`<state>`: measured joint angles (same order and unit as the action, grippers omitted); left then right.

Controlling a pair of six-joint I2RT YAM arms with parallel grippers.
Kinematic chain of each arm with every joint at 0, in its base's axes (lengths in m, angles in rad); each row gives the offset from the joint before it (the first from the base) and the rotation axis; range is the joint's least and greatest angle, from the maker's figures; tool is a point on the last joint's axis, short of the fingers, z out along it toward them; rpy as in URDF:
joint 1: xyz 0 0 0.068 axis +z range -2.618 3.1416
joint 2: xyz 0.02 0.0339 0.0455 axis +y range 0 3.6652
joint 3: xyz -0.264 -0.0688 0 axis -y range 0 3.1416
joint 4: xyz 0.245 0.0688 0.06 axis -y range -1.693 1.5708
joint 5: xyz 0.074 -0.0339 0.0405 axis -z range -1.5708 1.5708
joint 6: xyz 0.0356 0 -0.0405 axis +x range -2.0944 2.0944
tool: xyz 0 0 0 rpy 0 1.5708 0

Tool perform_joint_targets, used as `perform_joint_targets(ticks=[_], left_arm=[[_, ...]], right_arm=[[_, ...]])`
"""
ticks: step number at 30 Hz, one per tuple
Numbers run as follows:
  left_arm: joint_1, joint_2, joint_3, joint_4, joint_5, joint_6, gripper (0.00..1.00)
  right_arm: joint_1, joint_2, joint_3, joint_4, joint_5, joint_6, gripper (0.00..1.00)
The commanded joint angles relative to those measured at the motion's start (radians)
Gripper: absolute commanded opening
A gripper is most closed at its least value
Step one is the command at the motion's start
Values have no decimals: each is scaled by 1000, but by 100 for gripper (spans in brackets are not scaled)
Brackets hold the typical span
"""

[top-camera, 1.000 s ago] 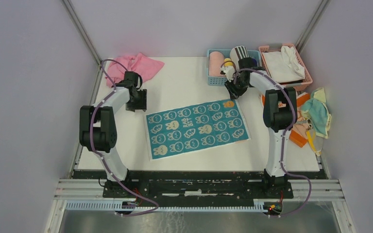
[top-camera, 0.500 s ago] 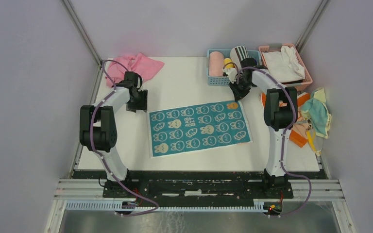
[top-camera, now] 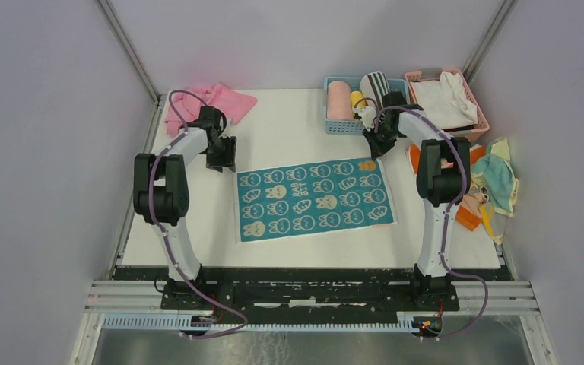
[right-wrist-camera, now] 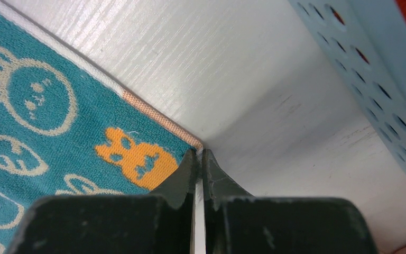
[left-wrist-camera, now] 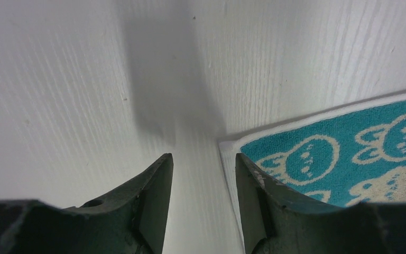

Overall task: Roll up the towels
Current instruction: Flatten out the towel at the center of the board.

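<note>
My right gripper rises next, carries the pinched corner back and down and releases it by the towel's near edge (top-camera: 382, 224), since that lies back from the gripper.
A teal towel (top-camera: 313, 199) with pale bunny prints and one orange bunny lies flat in the middle of the table. My right gripper (top-camera: 370, 152) is shut on its far right corner, and the right wrist view shows the fingertips pinching that corner (right-wrist-camera: 199, 153) of the towel (right-wrist-camera: 58, 121). My left gripper (top-camera: 220, 156) is open and empty just beyond the far left corner. In the left wrist view the towel's white-edged corner (left-wrist-camera: 338, 159) lies beside the right finger, with bare table between the jaws of the left gripper (left-wrist-camera: 203, 159).
A pink cloth (top-camera: 213, 103) lies at the far left. A blue basket (top-camera: 333, 125) with rolled towels and a pink basket (top-camera: 471, 106) with white cloth stand at the far right. A heap of teal, yellow and orange towels (top-camera: 494, 179) lies at the right edge.
The towel has slid right and turned squarer to the table, pulled by my right gripper. My left gripper has moved right and farther, toward the towel's far left corner.
</note>
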<state>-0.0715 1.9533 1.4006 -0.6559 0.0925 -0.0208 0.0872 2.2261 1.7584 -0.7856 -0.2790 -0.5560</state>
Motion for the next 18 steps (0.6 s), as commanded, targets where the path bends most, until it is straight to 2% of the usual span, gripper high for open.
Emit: perform_joint_targets(ticks=[1,11,18], left_arm=[[-33,39,58,-29,16,51,53],[-70,111,76,-57,-29,60,47],[-78,153,67,-101,-55,55,30]], right_arm=[[-7,-29,-26,15,31,5,6],[-6,-30,-50,27,50,6,6],[-6,-44,-47,34,60,5,5]])
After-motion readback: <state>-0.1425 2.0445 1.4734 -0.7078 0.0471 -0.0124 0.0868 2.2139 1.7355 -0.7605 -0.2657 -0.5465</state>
